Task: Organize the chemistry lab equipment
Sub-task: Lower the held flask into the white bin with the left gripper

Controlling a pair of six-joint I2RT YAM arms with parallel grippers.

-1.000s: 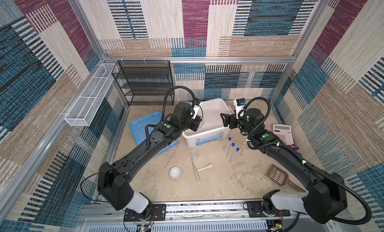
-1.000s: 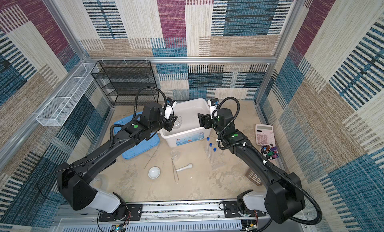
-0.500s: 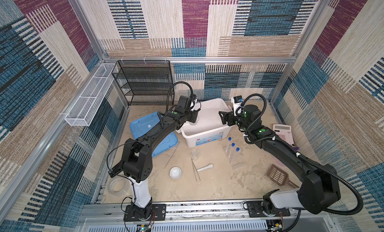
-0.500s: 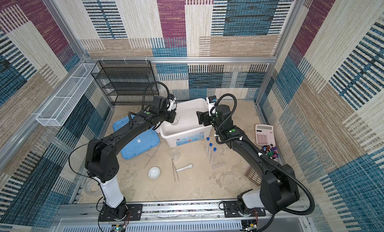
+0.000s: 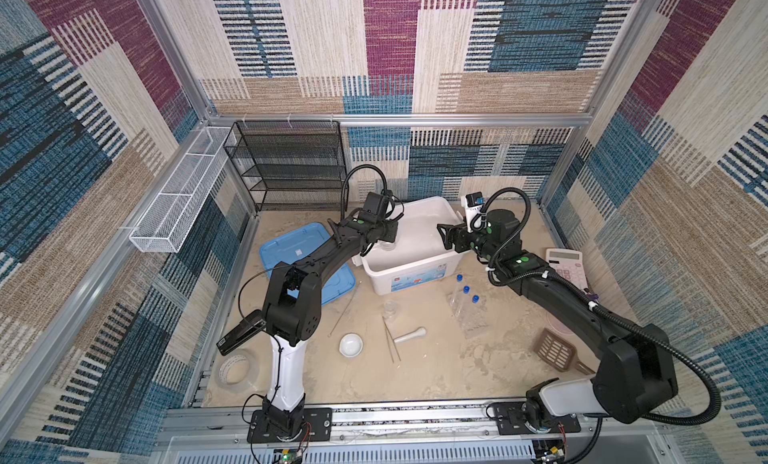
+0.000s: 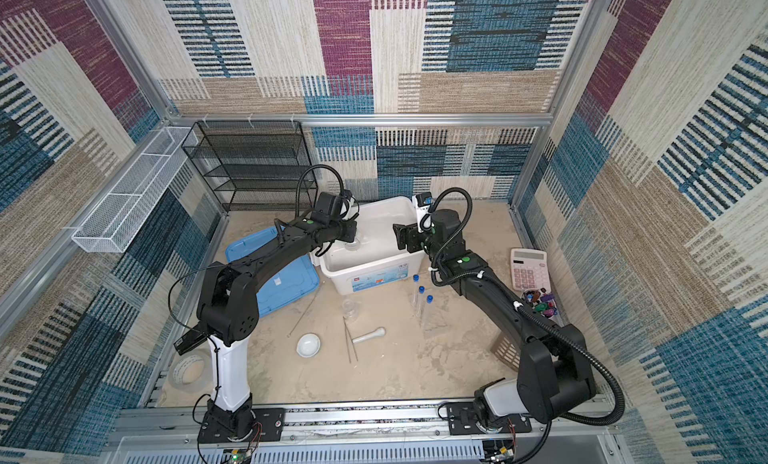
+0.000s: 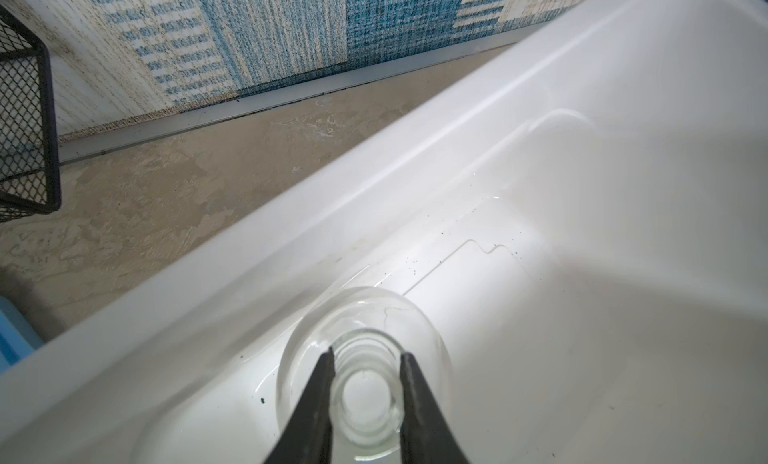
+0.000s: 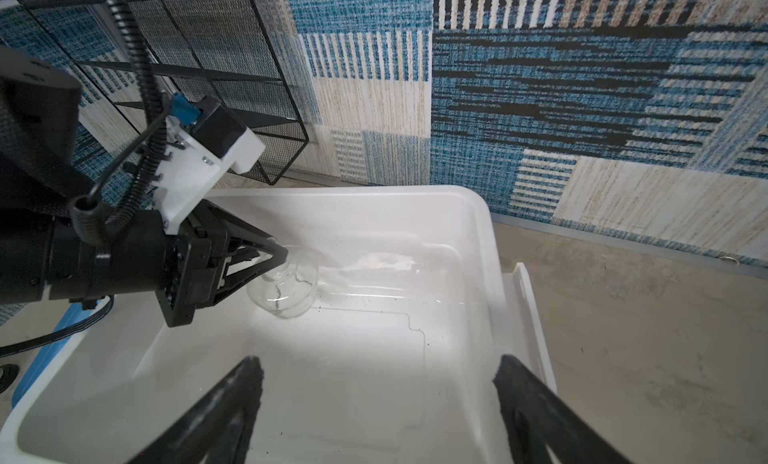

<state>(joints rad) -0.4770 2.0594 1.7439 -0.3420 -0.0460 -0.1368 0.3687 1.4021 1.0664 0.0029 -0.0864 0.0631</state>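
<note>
The left gripper moves down to the bin's bottom (image 5: pixel 384 255) beside the bin's side nearest the blue lid and releases the bottle next, since the bottle's base still hangs above it.
My left gripper (image 7: pixel 366 352) is shut on the neck of a small clear glass bottle (image 7: pixel 374 308). It holds the bottle tilted and low inside the white bin (image 5: pixel 415 266), near its left wall. The right wrist view shows that left gripper (image 8: pixel 282 254) and bottle (image 8: pixel 291 291) too. My right gripper (image 8: pixel 377 360) stands open and empty over the bin's right side (image 5: pixel 446 237). On the table in front lie blue-capped tubes (image 5: pixel 465 293) on a clear tray (image 5: pixel 469 316), a glass dish (image 5: pixel 390 308), a white bowl (image 5: pixel 350 343), a pestle (image 5: pixel 409 335), tweezers (image 5: pixel 390 341) and a thin rod (image 5: pixel 343 314).
A blue lid (image 5: pixel 299 254) lies left of the bin under my left arm. A black mesh shelf (image 5: pixel 291 167) and a white wire basket (image 5: pixel 183 196) stand at the back left. At right are a pink calculator (image 5: pixel 567 266), a marker cup (image 6: pixel 540 304) and a brown scoop (image 5: pixel 557 352). A tape roll (image 5: pixel 237 370) lies front left.
My left arm's shoulder and elbow have swung down and toward the back, while its gripper has gone down into the bin's left side with the glass bottle. The right gripper has hardly moved.
</note>
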